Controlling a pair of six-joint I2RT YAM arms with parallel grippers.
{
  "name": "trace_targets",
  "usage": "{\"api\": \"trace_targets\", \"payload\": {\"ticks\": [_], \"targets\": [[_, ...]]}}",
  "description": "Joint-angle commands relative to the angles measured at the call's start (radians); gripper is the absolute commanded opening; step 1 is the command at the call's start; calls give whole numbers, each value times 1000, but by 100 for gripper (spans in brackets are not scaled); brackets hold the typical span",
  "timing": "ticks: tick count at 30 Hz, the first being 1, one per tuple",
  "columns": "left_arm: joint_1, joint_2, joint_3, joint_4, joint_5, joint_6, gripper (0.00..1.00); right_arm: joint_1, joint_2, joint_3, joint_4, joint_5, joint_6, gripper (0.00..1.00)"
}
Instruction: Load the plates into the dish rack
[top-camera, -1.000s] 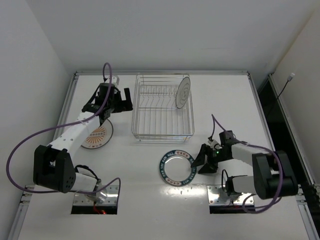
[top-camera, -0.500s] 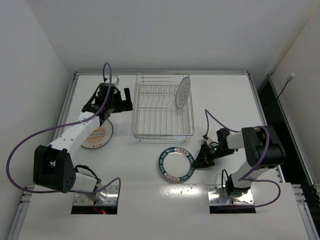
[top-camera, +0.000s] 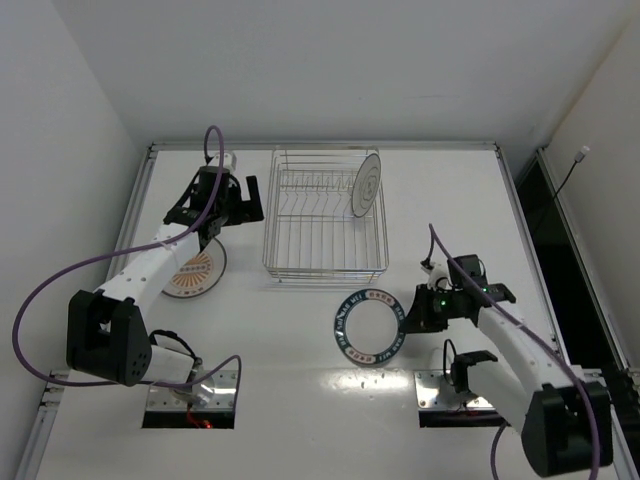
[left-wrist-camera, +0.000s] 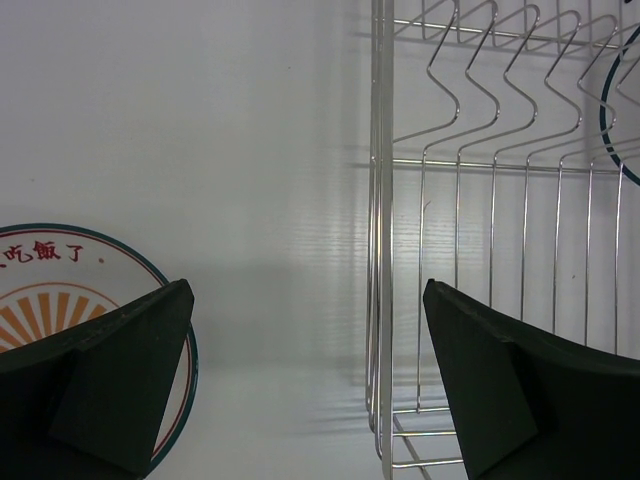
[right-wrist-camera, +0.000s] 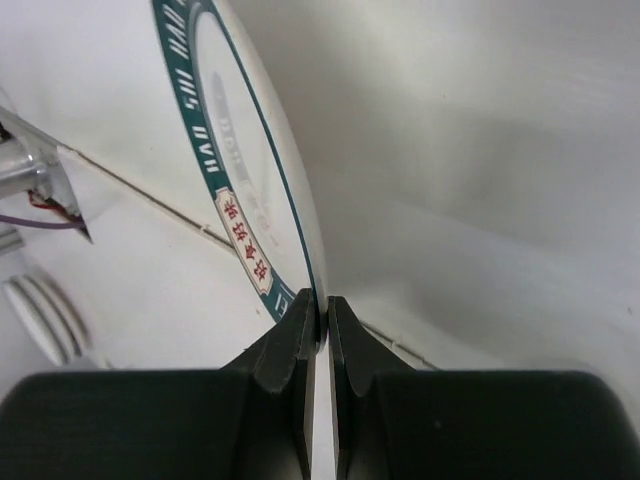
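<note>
The rack slot beside the white-grey plate (top-camera: 367, 184) lies outward of my right gripper. My right gripper needs to lift outward, then lower and release its plate in that slot.
The dish rack (top-camera: 325, 225) stands at the back middle of the table, and a white-grey plate (top-camera: 367, 184) is upright in its right end. An orange-striped plate (top-camera: 195, 272) lies flat left of the rack, partly under my left arm. My left gripper (top-camera: 228, 200) hangs open between that plate (left-wrist-camera: 60, 300) and the rack's left wall (left-wrist-camera: 380, 200), with nothing between its fingers. In front of the rack, my right gripper (top-camera: 408, 318) is shut on the right rim of the blue-rimmed plate (top-camera: 370, 328). The right wrist view shows that plate (right-wrist-camera: 240, 170) pinched in my right gripper (right-wrist-camera: 320, 318) and tilted up off the table.
Two metal base plates (top-camera: 190, 395) (top-camera: 455, 390) sit at the near edge by the arm bases. A purple cable (top-camera: 60, 280) loops off the left arm. A raised rail (top-camera: 320, 146) borders the table at the back, with walls close behind and to the left.
My right gripper closed on the blue-rimmed plate's right rim, and the plate shifted right and tipped up. The left arm did not move.
</note>
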Motion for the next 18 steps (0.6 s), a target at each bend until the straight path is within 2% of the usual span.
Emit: {"api": "trace_targets", "payload": {"ticks": [1,4,6,9,11,12,18], "targets": [[5,-35,10,10,-26,8,100,22,-150,93,-178,90,49,0],[5,-35,10,10,-37,8,100,45,-268,243,-304,206,74,0],[5,-35,10,10,-37,8,100,54,-331,311,-315,294,95,0],[5,-35,10,10,-48,-2,100,64,-332,469,-311,421,120,0],[5,-35,10,10,-48,-2,100,73,-293,581,-257,505,134,0],[5,-35,10,10,-57,-2,100,73,-272,610,-234,594,146,0],[5,-35,0,19,-86,-2,100,125,21,798,-24,774,155,0]]}}
